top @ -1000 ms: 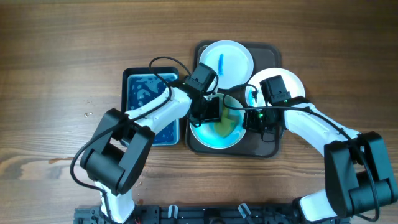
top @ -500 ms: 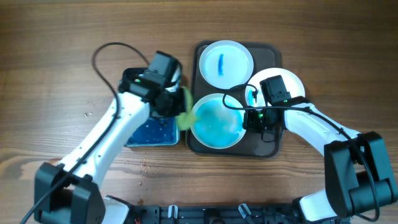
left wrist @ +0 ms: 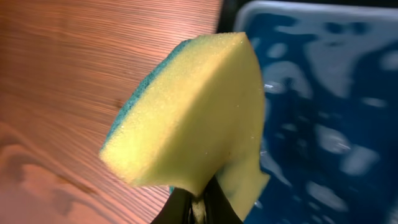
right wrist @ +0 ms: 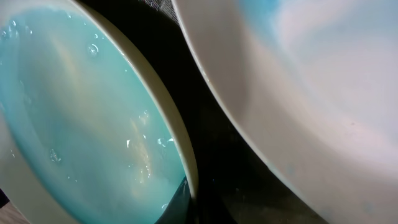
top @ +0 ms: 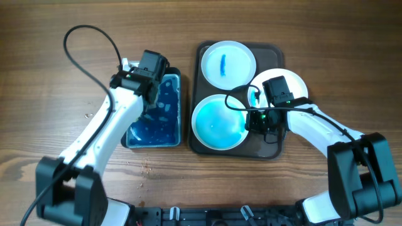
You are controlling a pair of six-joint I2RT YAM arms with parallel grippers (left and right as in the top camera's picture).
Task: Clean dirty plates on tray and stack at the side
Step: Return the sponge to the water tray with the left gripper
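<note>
The sponge has to go back into the liquid tray, so my left gripper will lower and shift over the blue liquid [left wrist: 323, 93] to let go of it there.
My left gripper [left wrist: 198, 209] is shut on a yellow sponge [left wrist: 193, 118] with a teal back, held over the edge of the small black tray of blue liquid [left wrist: 323, 93]. From overhead, that gripper [top: 149, 99] sits above the liquid tray [top: 169, 125]. The dark brown tray [top: 270, 150] carries three white plates. One has a blue streak [top: 227, 63], one is coated in a bluish film [top: 217, 122], and one lies at the right [top: 292, 81], partly under my right arm. My right gripper [top: 254, 119] is shut on the rim of the filmed plate [right wrist: 74, 124], next to the right plate [right wrist: 311, 81].
Wooden table [top: 314, 37] surrounds both trays. The left arm's black cable [top: 81, 37] loops over the table at the upper left. Small drops of water [top: 88, 115] speckle the wood left of the liquid tray.
My left arm has lifted the sponge off the filmed plate and swung left to the liquid tray. The right arm and the plates have not moved.
</note>
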